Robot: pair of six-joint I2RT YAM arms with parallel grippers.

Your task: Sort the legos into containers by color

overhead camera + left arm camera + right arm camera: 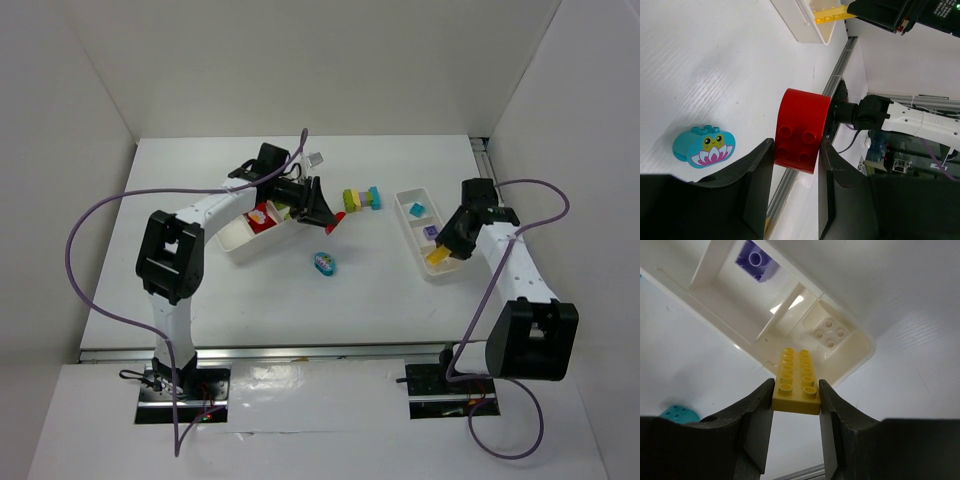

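Observation:
Next, my left gripper moves across and down over the wide white tray's red bricks to release, as they lie below it and to its left in the top view.
My left gripper (325,214) is shut on a red brick (801,131), held above the table just right of the wide white tray (240,243). That tray holds red bricks (262,215) and a lime one (284,210). My right gripper (441,254) is shut on a yellow brick (796,380), held over the near end of the narrow tray (860,357). The narrow tray (409,226) holds a cyan brick (417,209) and a purple brick (756,260). A cyan rounded brick with a flower print (703,146) lies on the table between the trays.
A stacked row of green, yellow, purple and cyan bricks (362,198) lies on the table behind the cyan flower brick (325,262). White walls enclose the table on three sides.

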